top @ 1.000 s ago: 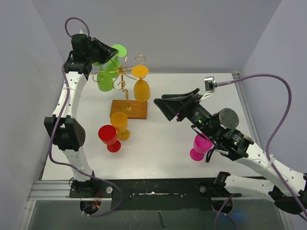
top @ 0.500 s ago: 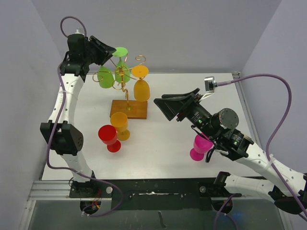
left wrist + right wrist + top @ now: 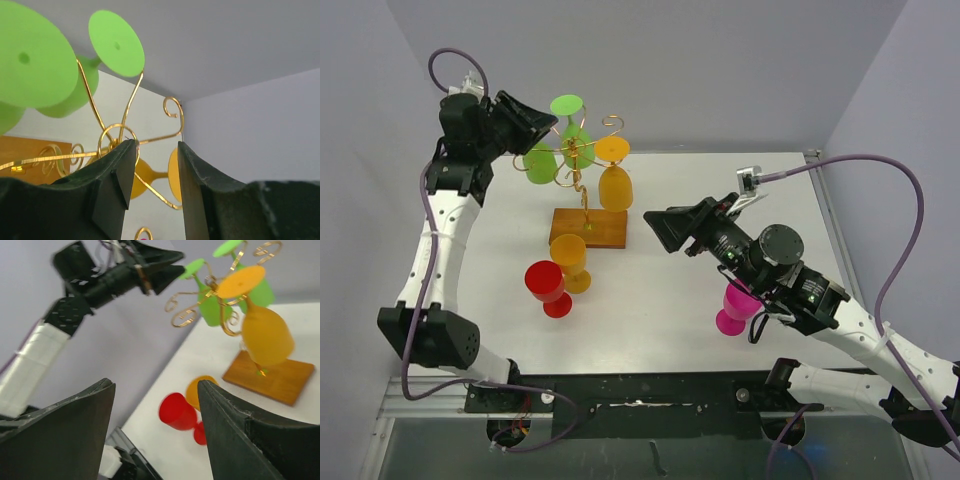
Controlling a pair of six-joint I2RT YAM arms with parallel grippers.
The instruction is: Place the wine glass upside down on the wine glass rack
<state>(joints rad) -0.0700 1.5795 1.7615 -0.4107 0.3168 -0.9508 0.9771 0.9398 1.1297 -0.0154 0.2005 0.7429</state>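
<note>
I will draw my right gripper back next, tip its fingers down and lower them on both sides of the upright pink glass's rim, its rack-side rim [image 3: 730, 288], since the glass stands below and back of my right gripper.
The wine glass rack [image 3: 582, 170] is gold wire on a brown wooden base [image 3: 588, 228]. A green wine glass [image 3: 576, 142] hangs upside down on it, foot [image 3: 566, 104] on top. A second green glass [image 3: 539, 163] and an orange one [image 3: 615, 186] hang beside it. My left gripper [image 3: 548, 122] stands open and empty just left of the green foot. In the left wrist view the left gripper [image 3: 156, 145] frames only gold wire [image 3: 131, 102] and the orange glass [image 3: 141, 177]. My right gripper [image 3: 665, 226] is open and empty, right of the rack; in its own view the right gripper [image 3: 155, 385] faces the table.
A yellow glass [image 3: 570, 260] and a red glass [image 3: 548, 286] stand upright in front of the rack base. A pink glass [image 3: 734, 306] stands under the right arm. The right wrist view shows the red glass [image 3: 176, 412], the rack base [image 3: 272, 375] and the left arm [image 3: 100, 282].
My left gripper opened and let go of the green wine glass, which stays hanging on the rack. The left arm drew back to the left. The right arm shifted slightly.
</note>
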